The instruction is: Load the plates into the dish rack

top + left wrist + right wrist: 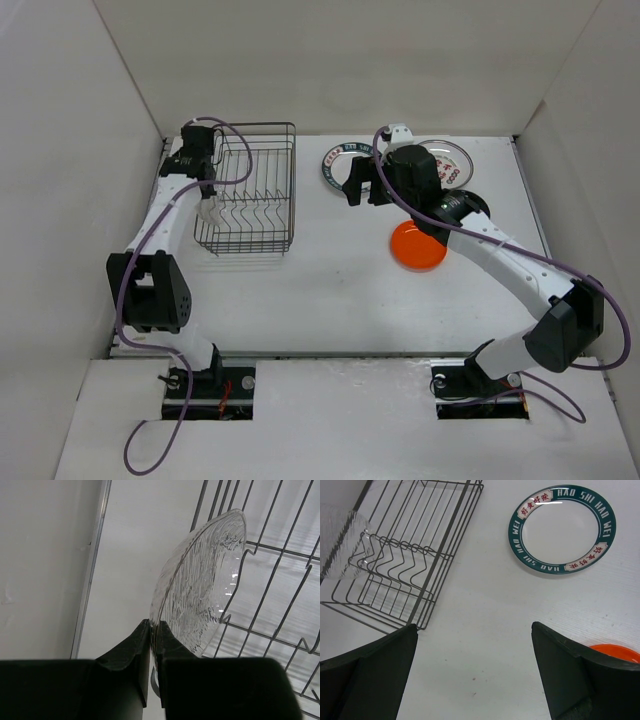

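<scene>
The plate lies flat, below my right gripper and back from it, so my right gripper will next move back and down onto the edge of the orange plate (417, 246) farthest from the rack.
My left gripper (154, 625) is shut on the rim of the clear plate (200, 585) and holds it upright at the left end of the dark wire dish rack (255, 190); the rack's wires (280, 560) are just right of the plate. My right gripper (475, 627) is open and empty above the table between the rack (410, 555) and the green-rimmed plate (563, 528). The clear plate also shows in the right wrist view (340, 545). The orange plate (417, 246) lies flat near the right arm. The plate with red marks (447, 160) lies at the back. The black plate (468, 206) is mostly hidden under the right arm.
White walls enclose the table on the left, back and right. The left wall (40, 565) is close beside the left gripper. The right arm (500, 255) stretches diagonally over the table's right half. Bare table (320, 290) lies in front of the rack.
</scene>
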Controlling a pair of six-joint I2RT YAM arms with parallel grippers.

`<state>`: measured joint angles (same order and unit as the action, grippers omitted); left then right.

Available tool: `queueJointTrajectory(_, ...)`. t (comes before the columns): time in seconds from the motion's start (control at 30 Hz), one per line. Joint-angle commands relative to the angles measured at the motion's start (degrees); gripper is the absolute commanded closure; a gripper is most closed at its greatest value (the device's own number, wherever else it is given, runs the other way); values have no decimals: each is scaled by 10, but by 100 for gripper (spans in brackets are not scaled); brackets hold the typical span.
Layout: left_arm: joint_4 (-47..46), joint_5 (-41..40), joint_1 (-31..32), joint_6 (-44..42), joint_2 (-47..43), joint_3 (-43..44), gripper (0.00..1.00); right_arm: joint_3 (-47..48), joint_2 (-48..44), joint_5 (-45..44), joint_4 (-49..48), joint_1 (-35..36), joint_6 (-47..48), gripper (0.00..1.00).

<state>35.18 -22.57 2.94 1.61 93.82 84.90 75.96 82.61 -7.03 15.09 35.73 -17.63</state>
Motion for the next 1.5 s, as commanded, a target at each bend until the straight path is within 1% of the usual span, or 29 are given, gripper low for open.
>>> queueJointTrajectory(0.0, -4, -6, 4, 2, -5, 20, 98, 1, 0, 6, -17, 5, 8, 0)
queueJointTrajectory(0.07, -10, 0, 15, -5, -5, 20, 91, 1, 0, 6, -17, 5, 8, 0)
queueJointTrajectory(0.1, -10, 0, 15, -5, -5, 20, 82, 1, 5, 6, -17, 5, 8, 0)
queueJointTrajectory(0.13, -15, 0, 21, -5, -10, 15, 76, 1, 5, 6, -17, 5, 8, 0)
queueJointTrajectory(0.17, -15, 0, 21, -10, -10, 15, 72, 1, 5, 6, -17, 5, 8, 0)
queueJointTrajectory(0.2, -15, 0, 21, -10, -16, 15, 66, 1, 11, 6, -17, 5, 8, 0)
queueJointTrajectory(0.23, -15, 0, 21, -10, -16, 15, 64, 1, 12, 6, -17, 5, 8, 0)
queueJointTrajectory(0.33, -20, 0, 21, -10, -28, 15, 45, -10, 25, 6, -28, -3, 3, 0)
queueJointTrajectory(0.37, -20, 0, 21, -10, -35, 10, 37, -20, 25, 12, -34, -13, -3, 0)
queueJointTrajectory(0.4, -20, 0, 21, -10, -35, 10, 32, -25, 19, 12, -40, -19, -11, 0)
queueJointTrajectory(0.43, -20, 0, 21, -10, -44, 10, 22, -34, 12, 0, -45, -19, -19, 0)
queueJointTrajectory(0.47, -27, 0, 21, -16, -57, 10, 2, -48, 3, -30, -52, -35, -28, 0)
queueJointTrajectory(0.5, -27, 0, 21, -23, -66, 10, 0, -61, -8, -46, -52, -44, -42, 0)
queueJointTrajectory(0.57, -46, 0, 21, -28, -102, 4, 0, -115, -49, -52, -58, -68, -84, 0)
queueJointTrajectory(0.6, -53, 8, 21, -35, -115, -3, 0, -139, -64, -58, -66, -94, -96, 0)
queueJointTrajectory(0.63, -58, 18, 21, -45, -129, -3, 0, -185, -79, -58, -66, -108, -107, 0)
queueJointTrajectory(0.67, -58, 60, 21, -45, -140, -3, 0, -210, -104, -71, -66, -122, -132, 0)
queueJointTrajectory(0.73, -58, 105, 4, -52, -166, -3, 0, -257, -121, -71, -66, -167, -157, 0)
queueJointTrajectory(0.77, -50, 130, -1, -52, -172, 6, 0, -297, -121, -58, -73, -184, -178, 0)
queueJointTrajectory(0.8, -49, 163, -1, -57, -182, 11, 0, -312, -121, -48, -74, -198, -188, 0)
queueJointTrajectory(0.83, -49, 175, -1, -57, -188, 11, 0, -324, -109, -48, -74, -216, -202, 0)
queueJointTrajectory(0.93, -49, 224, -1, -63, -205, 17, 0, -368, -83, -53, -94, -241, -235, 0)
queueJointTrajectory(0.97, -49, 235, -1, -64, -205, 17, 0, -389, -83, -48, -114, -249, -235, 5)
queueJointTrajectory(1.0, -49, 247, -1, -69, -212, 17, 0, -396, -83, -48, -114, -255, -242, 11)
queueJointTrajectory(1.07, -49, 275, -1, -77, -220, 17, 0, -404, -90, -42, -125, -273, -242, 10)
queueJointTrajectory(1.17, -49, 313, -1, -84, -232, 17, 0, -404, -97, -29, -125, -279, -247, 10)
queueJointTrajectory(1.27, -49, 340, -1, -97, -238, 11, 0, -382, -54, -1, -117, -293, -225, 10)
queueJointTrajectory(1.33, -49, 345, -1, -97, -238, 11, 0, -370, -38, 8, -117, -300, -220, 14)
queueJointTrajectory(1.47, -49, 345, -1, -97, -238, 11, 0, -350, -14, 30, -104, -305, -200, 14)
